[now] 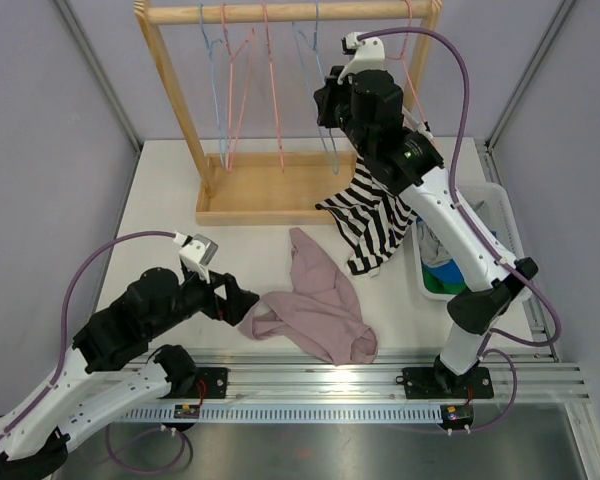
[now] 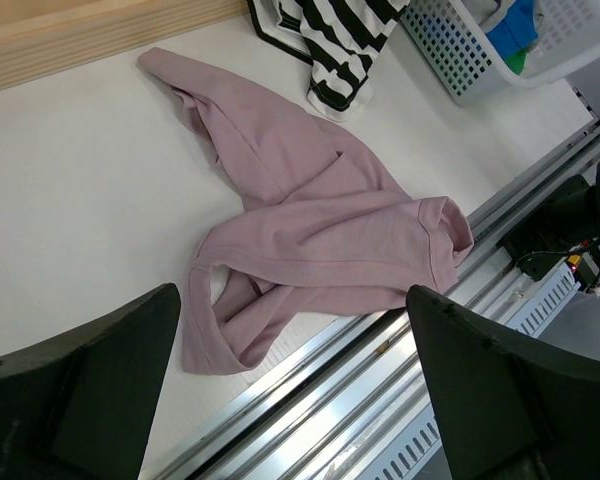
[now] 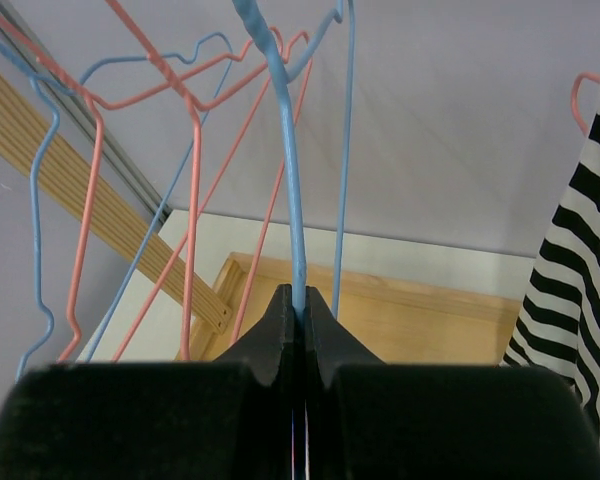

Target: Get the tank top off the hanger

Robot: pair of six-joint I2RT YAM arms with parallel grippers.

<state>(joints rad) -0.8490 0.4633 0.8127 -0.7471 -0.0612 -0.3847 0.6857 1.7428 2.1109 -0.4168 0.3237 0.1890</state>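
Observation:
The blue hanger slides along the rack (image 1: 280, 12) in my right gripper toward the other bare hangers next, since the blue hanger hangs bare beside the striped top.
A black-and-white striped tank top (image 1: 375, 225) hangs from a pink hanger (image 3: 578, 90) at the right end of the wooden rack (image 1: 280, 12); its hem reaches the table. It also shows in the right wrist view (image 3: 580, 260). My right gripper (image 3: 300, 295) is shut on the wire of a bare blue hanger (image 3: 290, 180) to the left of the striped top. A pink tank top (image 1: 315, 295) lies crumpled on the table. My left gripper (image 2: 292, 295) is open and empty, just above the pink top's (image 2: 310, 220) near-left end.
Several bare blue and pink hangers (image 1: 235, 80) hang on the rack, which has a wooden tray base (image 1: 270, 190). A white basket (image 1: 500, 215) with clothes stands at the right, beside the right arm. The metal rail (image 1: 330, 375) runs along the near edge.

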